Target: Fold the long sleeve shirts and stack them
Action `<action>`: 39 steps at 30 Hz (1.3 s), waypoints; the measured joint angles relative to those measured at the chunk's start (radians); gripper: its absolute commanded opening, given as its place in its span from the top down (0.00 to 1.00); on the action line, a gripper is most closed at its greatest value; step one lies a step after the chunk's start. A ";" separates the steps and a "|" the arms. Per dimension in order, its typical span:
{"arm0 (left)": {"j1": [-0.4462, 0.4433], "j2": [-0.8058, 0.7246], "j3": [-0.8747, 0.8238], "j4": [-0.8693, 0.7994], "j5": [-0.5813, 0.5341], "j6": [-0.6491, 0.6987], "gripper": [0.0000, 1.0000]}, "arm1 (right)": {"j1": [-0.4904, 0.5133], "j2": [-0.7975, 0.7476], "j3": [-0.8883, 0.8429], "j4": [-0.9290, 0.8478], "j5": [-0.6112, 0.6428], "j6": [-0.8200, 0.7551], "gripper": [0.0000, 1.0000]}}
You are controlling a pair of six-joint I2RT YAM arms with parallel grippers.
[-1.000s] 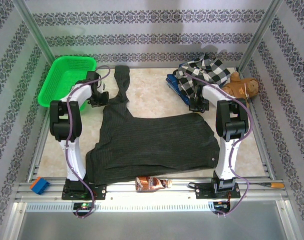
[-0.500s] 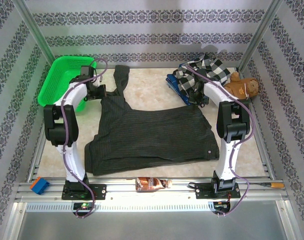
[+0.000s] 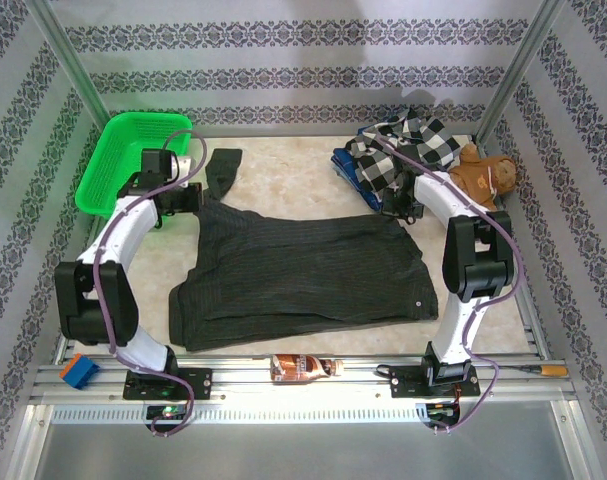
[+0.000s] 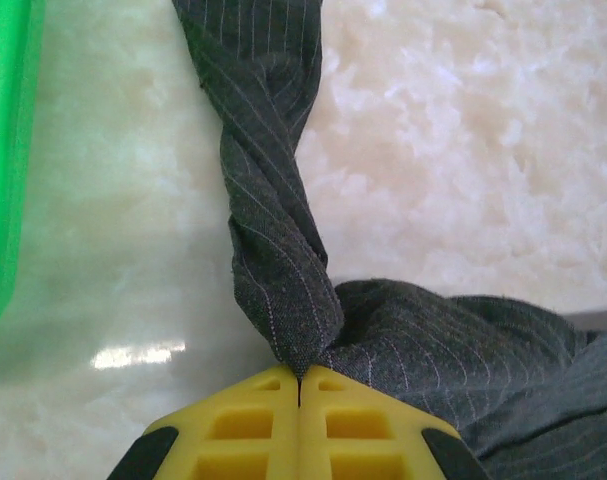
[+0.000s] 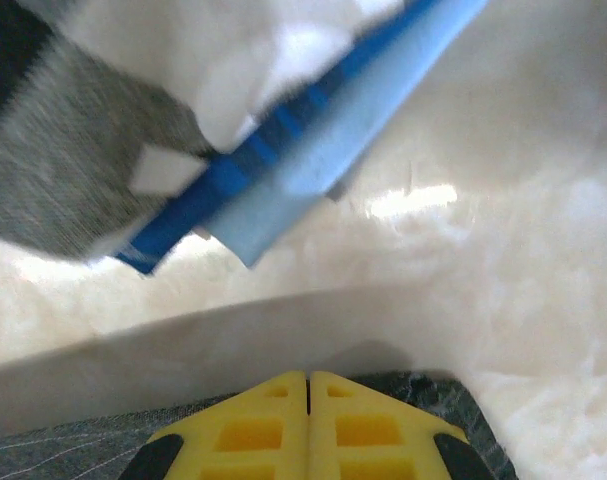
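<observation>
I should pull the shirt's pinched corner back over the shirt's near part with my left gripper and release it, because that part lies back from the gripper and is still spread flat.
The dark charcoal pinstriped shirt [image 3: 303,270] lies spread over the middle of the table, its sleeve [image 3: 219,170] bunched toward the back. My left gripper [image 3: 186,197] is shut on the shirt's back left corner. In the left wrist view the yellow fingertips [image 4: 299,376] pinch the cloth where the twisted sleeve [image 4: 268,200] begins. My right gripper [image 3: 398,207] is shut at the back right corner, with charcoal cloth [image 5: 468,425] under its tips [image 5: 308,377]. The checked flannel shirt [image 3: 408,148] lies on a blue garment [image 3: 345,166] at the back right, just beyond the right gripper.
A green basket [image 3: 123,160] stands at the back left, close to the left arm. A brown teddy bear [image 3: 483,175] sits at the far right. A bottle [image 3: 305,367], a blue block [image 3: 79,372] and a screwdriver [image 3: 543,370] lie along the front rail.
Both grippers moved up, lifting the charcoal shirt's back corners with them. The sleeve has bunched up shorter. The left arm has swung out to the left.
</observation>
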 measured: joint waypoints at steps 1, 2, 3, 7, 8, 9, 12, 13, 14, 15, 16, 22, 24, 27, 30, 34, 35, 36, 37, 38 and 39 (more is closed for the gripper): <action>0.000 -0.022 -0.028 -0.001 0.000 0.000 1.00 | 0.000 -0.007 -0.015 -0.003 -0.001 0.005 1.00; 0.000 -0.043 -0.054 -0.005 0.000 0.000 1.00 | 0.000 -0.017 -0.031 -0.008 -0.004 0.010 1.00; 0.000 -0.061 -0.073 -0.009 -0.001 -0.001 1.00 | 0.000 -0.027 -0.047 -0.012 -0.005 0.012 1.00; -0.002 -0.153 -0.158 -0.031 -0.016 -0.012 1.00 | 0.000 -0.094 -0.111 -0.037 -0.014 0.030 1.00; -0.003 -0.179 -0.181 -0.034 -0.025 -0.019 1.00 | 0.000 -0.114 -0.127 -0.045 -0.016 0.037 1.00; -0.003 -0.197 -0.198 -0.039 -0.035 -0.026 1.00 | 0.000 -0.130 -0.140 -0.052 -0.018 0.042 1.00; -0.008 -0.262 -0.251 -0.060 -0.066 -0.056 1.00 | 0.000 -0.171 -0.185 -0.073 -0.022 0.065 1.00; -0.008 -0.288 -0.269 -0.070 -0.079 -0.069 1.00 | 0.000 -0.181 -0.201 -0.083 -0.022 0.076 1.00; -0.008 -0.309 -0.281 -0.082 -0.090 -0.082 1.00 | 0.000 -0.188 -0.214 -0.094 -0.022 0.087 1.00; -0.009 -0.330 -0.294 -0.094 -0.103 -0.097 1.00 | 0.000 -0.193 -0.226 -0.108 -0.022 0.097 1.00; -0.009 -0.346 -0.303 -0.103 -0.114 -0.109 1.00 | 0.000 -0.195 -0.237 -0.118 -0.022 0.109 1.00; -0.045 -0.416 -0.354 -0.182 -0.195 -0.193 1.00 | 0.000 -0.200 -0.303 -0.159 -0.022 0.165 1.00; -0.070 -0.428 -0.370 -0.211 -0.220 -0.220 1.00 | 0.000 -0.200 -0.312 -0.171 -0.022 0.180 1.00; -0.116 -0.436 -0.395 -0.249 -0.263 -0.258 1.00 | 0.000 -0.197 -0.323 -0.175 -0.021 0.196 1.00; -0.154 -0.419 -0.404 -0.292 -0.301 -0.307 1.00 | 0.000 -0.187 -0.337 -0.178 -0.021 0.213 1.00; -0.193 -0.335 -0.405 -0.332 -0.367 -0.396 1.00 | 0.001 -0.169 -0.356 -0.181 -0.022 0.225 1.00; -0.201 -0.315 -0.409 -0.335 -0.379 -0.420 1.00 | 0.005 -0.166 -0.360 -0.182 -0.021 0.227 1.00; -0.207 -0.303 -0.417 -0.336 -0.385 -0.440 1.00 | 0.007 -0.164 -0.364 -0.181 -0.021 0.231 1.00; -0.212 -0.293 -0.423 -0.339 -0.391 -0.457 0.99 | 0.007 -0.163 -0.367 -0.181 -0.021 0.234 1.00; -0.212 -0.285 -0.430 -0.341 -0.396 -0.475 0.96 | 0.011 -0.163 -0.371 -0.181 -0.021 0.240 1.00; -0.212 -0.277 -0.433 -0.343 -0.400 -0.488 0.88 | 0.012 -0.163 -0.375 -0.181 -0.021 0.243 0.99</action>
